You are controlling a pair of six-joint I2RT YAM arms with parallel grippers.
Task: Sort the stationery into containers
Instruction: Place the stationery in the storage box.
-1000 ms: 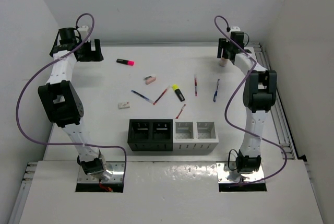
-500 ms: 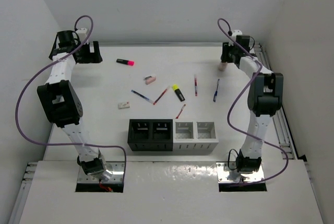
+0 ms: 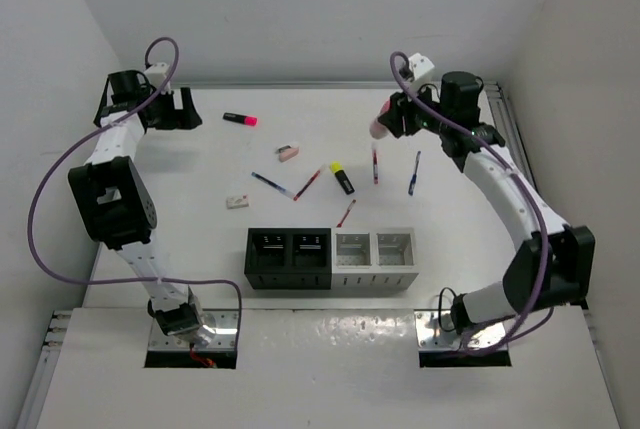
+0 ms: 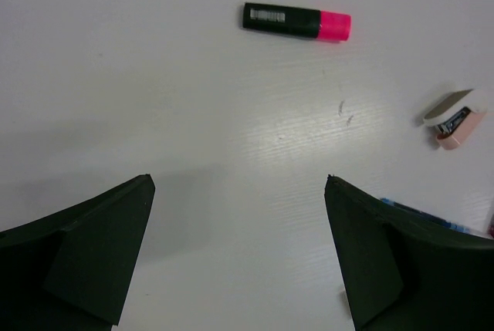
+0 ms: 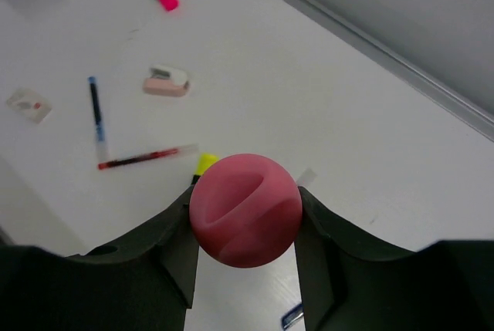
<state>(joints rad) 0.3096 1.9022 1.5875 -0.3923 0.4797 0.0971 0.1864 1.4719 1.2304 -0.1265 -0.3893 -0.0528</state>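
My right gripper moves back over the grey bin farthest from the black bins next, then lowers the glue stick in, since that bin stands empty.
My right gripper [image 3: 396, 119] is shut on the pink-capped glue stick [image 3: 380, 127] and holds it above the table, over the far ends of the pens. In the right wrist view the pink cap [image 5: 245, 210] fills the space between the jaws. My left gripper [image 3: 186, 109] is open and empty at the back left, with the pink highlighter [image 3: 240, 119] just to its right; the highlighter lies ahead of the fingers in the left wrist view [image 4: 297, 21]. The two black bins [image 3: 289, 257] and two grey bins [image 3: 375, 260] stand in a row at the front.
Loose on the table: a pale pink stapler [image 3: 288, 153], a white eraser [image 3: 237, 202], a blue pen [image 3: 272, 185], a red pen [image 3: 308, 183], a yellow highlighter [image 3: 342, 177], another red pen [image 3: 375, 162], another blue pen [image 3: 414, 173], a short red pen [image 3: 346, 213].
My right arm swung from the back right corner leftward over the pens, carrying the glue stick up off the table. The left gripper shifted only slightly.
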